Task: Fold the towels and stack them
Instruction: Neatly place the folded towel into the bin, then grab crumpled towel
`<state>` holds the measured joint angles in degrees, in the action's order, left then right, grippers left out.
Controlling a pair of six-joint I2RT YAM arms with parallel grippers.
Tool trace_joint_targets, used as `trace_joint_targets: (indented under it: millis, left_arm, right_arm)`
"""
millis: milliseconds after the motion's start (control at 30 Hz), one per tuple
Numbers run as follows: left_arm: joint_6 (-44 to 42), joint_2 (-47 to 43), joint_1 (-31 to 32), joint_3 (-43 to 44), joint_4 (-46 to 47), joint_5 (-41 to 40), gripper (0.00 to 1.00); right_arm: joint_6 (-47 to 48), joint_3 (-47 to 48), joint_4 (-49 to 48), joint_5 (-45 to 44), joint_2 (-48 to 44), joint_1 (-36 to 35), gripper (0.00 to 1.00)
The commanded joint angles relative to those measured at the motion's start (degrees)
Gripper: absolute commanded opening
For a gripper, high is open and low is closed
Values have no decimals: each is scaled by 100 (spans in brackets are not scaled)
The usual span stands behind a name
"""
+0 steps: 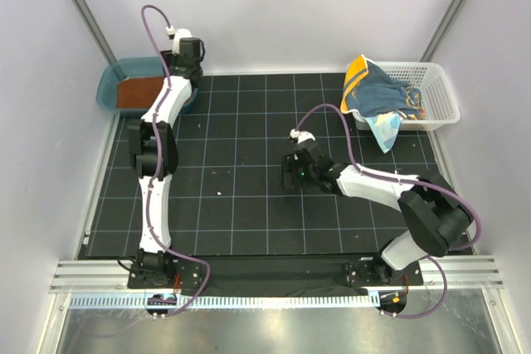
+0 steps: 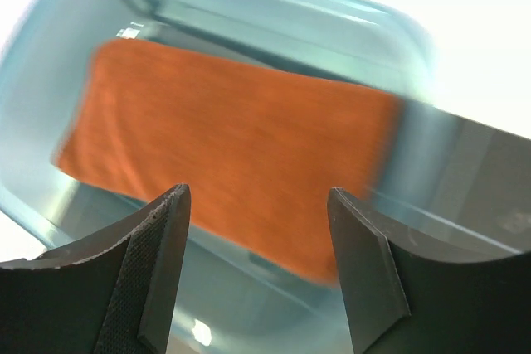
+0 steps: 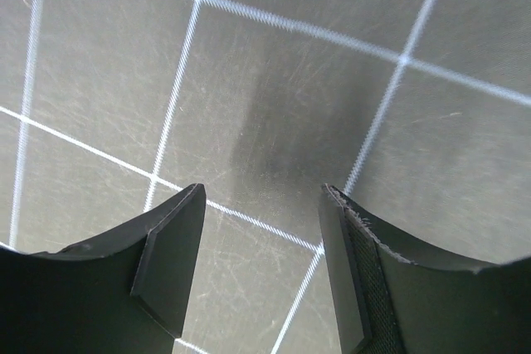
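Note:
The navy towel's yellow-orange border [image 1: 354, 83] hangs over the basket, outward of my right gripper, so next I reach outward and to the right in the top view to pinch it.
A folded rust-brown towel [image 1: 138, 94] lies flat inside the teal plastic tub [image 1: 110, 78] at the back left; it fills the left wrist view [image 2: 232, 143]. My left gripper [image 2: 259, 267] is open and empty, hovering above the tub's near rim. Several crumpled towels, navy with a yellow-orange border [image 1: 375, 89] and a pale blue one hanging over the rim [image 1: 387, 132], sit in the white lattice basket [image 1: 436, 97] at the back right. My right gripper [image 3: 261, 267] is open and empty just above the bare mat at the centre [image 1: 292, 173].
The black gridded mat [image 1: 249, 205] covers the table. The tub stands on the mat's back left corner, the basket at its back right corner. White walls close in on the left, back and right.

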<state>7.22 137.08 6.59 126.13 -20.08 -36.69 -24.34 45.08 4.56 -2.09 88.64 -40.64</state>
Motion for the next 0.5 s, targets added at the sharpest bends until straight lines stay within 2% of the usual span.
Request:
trace_joint_targets:
  millis: [0, 133, 300, 333, 467]
  left_arm:
    - [866, -866, 499, -272, -144, 109, 70]
    - [1499, -1498, 1264, -1053, -444, 381, 69]
    - [1931, -2314, 2354, -1695, -962, 478, 68]
    - [1967, -2430, 2712, -1836, -1102, 443, 68]
    - [2475, -3308, 3313, -2688, -1411, 680, 68]
  right_arm:
    - [-106, 483, 412, -598, -601, 4, 64]
    - [-124, 1281, 1009, -1082, -743, 337, 66]
    - [-203, 2223, 1434, -1180, -682, 1707, 68]
    - [-220, 2529, 1460, -1215, -621, 1926, 68]
    - [-177, 3444, 1715, -1469, 177, 2631, 69]
